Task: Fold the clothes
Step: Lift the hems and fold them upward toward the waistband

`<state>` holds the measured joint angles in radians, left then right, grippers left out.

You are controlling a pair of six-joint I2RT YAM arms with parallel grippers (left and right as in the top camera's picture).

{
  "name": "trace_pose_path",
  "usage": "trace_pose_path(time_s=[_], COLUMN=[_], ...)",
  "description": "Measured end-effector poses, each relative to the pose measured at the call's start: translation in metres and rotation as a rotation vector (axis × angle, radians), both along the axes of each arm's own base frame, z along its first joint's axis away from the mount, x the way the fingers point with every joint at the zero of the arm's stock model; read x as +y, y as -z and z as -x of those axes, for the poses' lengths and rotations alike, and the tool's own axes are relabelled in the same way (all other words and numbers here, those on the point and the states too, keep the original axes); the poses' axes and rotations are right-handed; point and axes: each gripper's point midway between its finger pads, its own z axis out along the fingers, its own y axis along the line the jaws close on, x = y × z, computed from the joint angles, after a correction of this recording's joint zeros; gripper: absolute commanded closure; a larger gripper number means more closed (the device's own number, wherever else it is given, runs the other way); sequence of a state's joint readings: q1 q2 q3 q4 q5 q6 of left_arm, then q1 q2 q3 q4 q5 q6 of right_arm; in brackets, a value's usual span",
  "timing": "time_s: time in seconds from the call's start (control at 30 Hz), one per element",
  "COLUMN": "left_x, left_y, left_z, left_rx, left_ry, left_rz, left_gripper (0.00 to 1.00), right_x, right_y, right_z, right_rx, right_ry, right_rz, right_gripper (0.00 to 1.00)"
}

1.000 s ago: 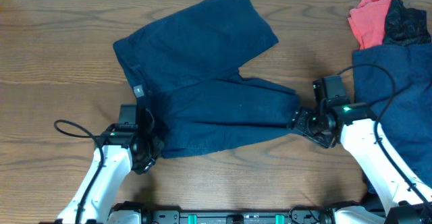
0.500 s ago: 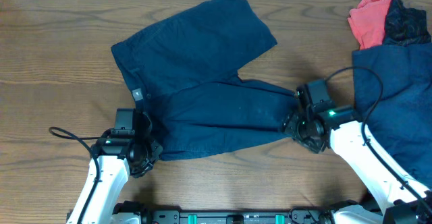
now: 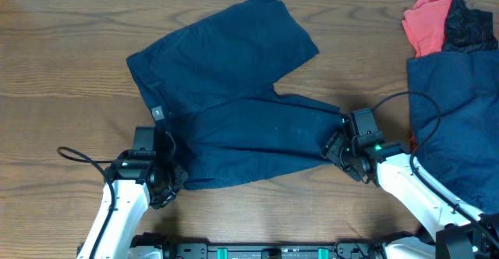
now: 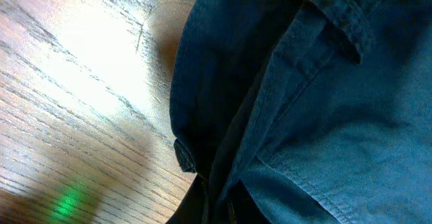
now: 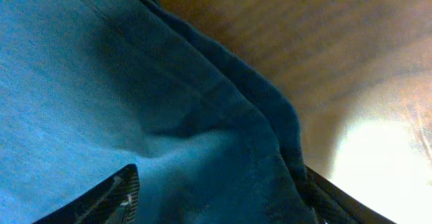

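Next, my left gripper lifts the pinched edge, carries it outward, lowers it over the waistband's far end (image 3: pixel 145 73) and releases it, since both legs lie spread apart.
A pair of navy shorts (image 3: pixel 234 95) lies spread on the wooden table, one leg pointing to the back and the other to the right. My left gripper (image 3: pixel 168 182) sits at the waistband's front left corner and is shut on the shorts' edge (image 4: pixel 223 150), with its dark fingertips (image 4: pixel 202 204) pinching the fold. My right gripper (image 3: pixel 337 146) is at the hem of the right-hand leg. Its jaws stand wide, one finger (image 5: pixel 108 197) on each side of the bunched hem (image 5: pixel 223 150).
More clothes lie at the right edge: a large navy piece (image 3: pixel 456 126), a coral-red one (image 3: pixel 425 21) and a black one (image 3: pixel 468 25) at the back right corner. Cables trail from both arms. Bare wood (image 3: pixel 62 72) lies left of the shorts.
My right gripper has slid left onto the leg hem, its jaws narrowing slightly. The shorts have shifted a little to the left, and the left arm has moved slightly left.
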<state>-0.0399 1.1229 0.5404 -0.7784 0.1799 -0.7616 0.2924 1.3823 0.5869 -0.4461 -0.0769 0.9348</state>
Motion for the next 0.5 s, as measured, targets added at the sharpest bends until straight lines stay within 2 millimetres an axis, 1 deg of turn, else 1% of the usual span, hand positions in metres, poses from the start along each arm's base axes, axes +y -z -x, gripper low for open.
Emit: trace_pose_path(time_s=[0.03,0.1,0.13,0.17,0.23,0.33,0.37,0.43,0.5], left_x=[0.000,0.000,0.000,-0.001,-0.003,-0.005,-0.006,-0.008,-0.011], left_y=[0.000,0.000,0.000,0.000,-0.001,-0.003,-0.008,-0.017,-0.031], left_z=[0.000,0.000,0.000,0.000,0.002,0.011,0.017,0.021,0.022], left_rx=[0.000,-0.001,-0.001,-0.002,0.000,0.024,0.038,0.036,0.013], left_ry=[0.003,0.007,0.011,0.025,0.051,0.088,0.111,0.141,0.173], left_rz=[0.000,-0.001,-0.001,0.002,0.011,0.022,0.027,0.037,0.052], left_gripper=[0.94,0.94,0.94,0.94,0.94,0.94,0.94,0.94,0.94], right_x=[0.000,-0.002,-0.002,-0.003,-0.003,-0.007,-0.008,-0.013,-0.019], right_y=[0.000,-0.001,-0.001,-0.001,-0.001,-0.003,-0.005,-0.016,-0.033], right_z=[-0.002,-0.003,-0.003,-0.003,-0.003,0.007,0.009,0.012,0.011], right_rx=[-0.007,-0.014,-0.015,-0.015,-0.014,0.009,0.009,-0.006,-0.042], right_ry=[0.001,0.002,0.007,0.007,-0.002,-0.012,-0.017,-0.020,-0.017], right_rz=[0.001,0.011,0.014,0.017,0.020,0.036,0.038,0.041,0.045], right_gripper=[0.53,0.83,0.93,0.99,0.99,0.99,0.99,0.99,0.99])
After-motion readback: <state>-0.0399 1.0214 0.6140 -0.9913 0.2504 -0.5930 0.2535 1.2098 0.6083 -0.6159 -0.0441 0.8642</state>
